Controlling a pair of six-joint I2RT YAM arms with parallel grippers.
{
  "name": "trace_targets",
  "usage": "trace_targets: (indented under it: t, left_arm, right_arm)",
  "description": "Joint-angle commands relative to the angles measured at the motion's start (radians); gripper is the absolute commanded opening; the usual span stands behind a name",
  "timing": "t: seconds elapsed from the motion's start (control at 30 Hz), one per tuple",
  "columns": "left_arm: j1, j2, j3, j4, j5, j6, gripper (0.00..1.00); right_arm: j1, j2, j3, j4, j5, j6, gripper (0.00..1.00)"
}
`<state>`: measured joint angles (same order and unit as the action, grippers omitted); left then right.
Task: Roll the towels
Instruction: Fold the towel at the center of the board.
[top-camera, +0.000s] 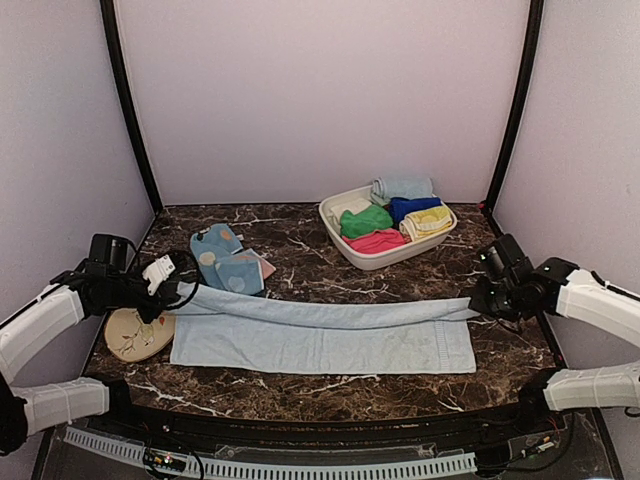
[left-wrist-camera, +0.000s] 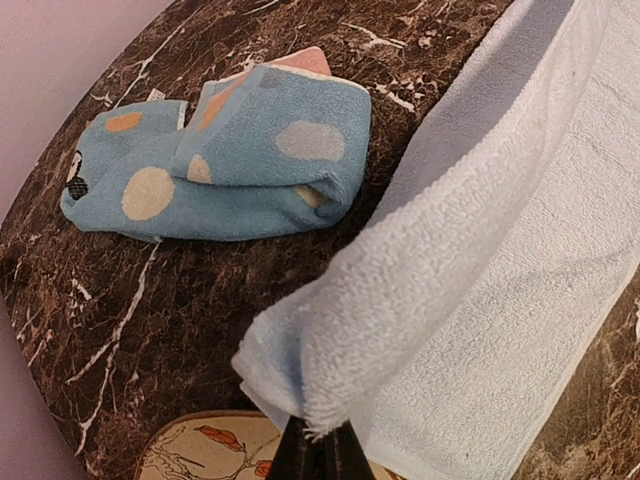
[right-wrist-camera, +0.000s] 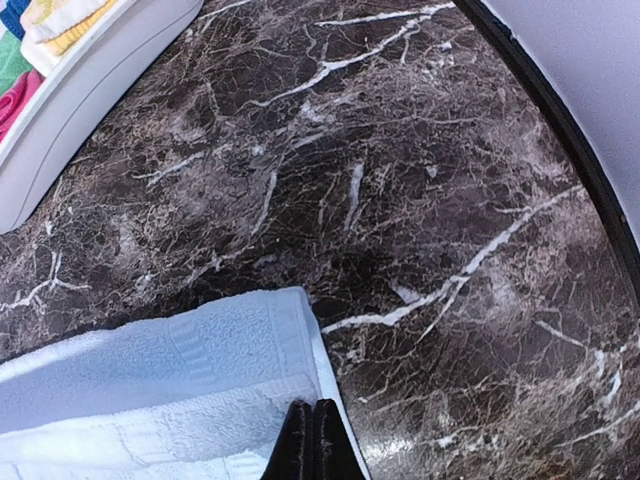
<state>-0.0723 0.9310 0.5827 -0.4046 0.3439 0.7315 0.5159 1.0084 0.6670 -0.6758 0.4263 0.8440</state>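
Observation:
My left gripper still holds the folded edge up. It should next pull the pinched corner back and down onto the flat near part of the towel to let go of it.
The plain pale blue towel (top-camera: 320, 345) lies stretched across the table's front half, its far long edge lifted and folded over toward the near side. At the towel's left end my left gripper (top-camera: 172, 293) is shut on a bunched corner (left-wrist-camera: 300, 390), its tips (left-wrist-camera: 318, 452) pinching the cloth. The right gripper (top-camera: 478, 304) is shut on the right end's corner (right-wrist-camera: 290, 400), fingertips (right-wrist-camera: 313, 440) pressed together. Behind the left end lies the medium blue towel with pale spots (top-camera: 228, 262), crumpled (left-wrist-camera: 240, 160) and apart from both grippers.
A round beige plate with a drawing (top-camera: 138, 336) lies under my left gripper, partly under the towel's left end. A white basin (top-camera: 352, 250) at the back right holds several rolled towels in green, pink, dark blue and yellow. Black frame posts stand at the back corners.

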Motion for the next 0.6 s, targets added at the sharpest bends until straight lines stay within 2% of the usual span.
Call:
trace_targets:
  t: [0.0, 0.23, 0.4, 0.43, 0.5, 0.57]
  left_arm:
    - [0.002, -0.070, -0.043, -0.084, 0.025, 0.059, 0.01]
    - [0.002, -0.145, -0.103, -0.136, -0.004, 0.112, 0.05]
    - [0.003, -0.197, -0.131, -0.178, -0.009, 0.121, 0.09]
    - [0.003, -0.206, -0.136, -0.189, -0.007, 0.127, 0.12]
    - [0.003, -0.220, -0.139, -0.211, -0.014, 0.130, 0.19]
    - [0.003, -0.233, -0.135, -0.234, -0.037, 0.129, 0.25]
  right_arm:
    - [0.035, -0.040, -0.028, -0.083, 0.042, 0.156, 0.00]
    - [0.076, -0.104, -0.123, -0.087, 0.009, 0.239, 0.00]
    - [0.106, -0.113, -0.126, -0.100, -0.002, 0.287, 0.00]
    - [0.106, -0.106, -0.123, -0.108, -0.003, 0.288, 0.02]
    - [0.107, -0.098, -0.116, -0.140, -0.002, 0.297, 0.15]
    - [0.110, -0.110, -0.117, -0.171, -0.004, 0.307, 0.20]
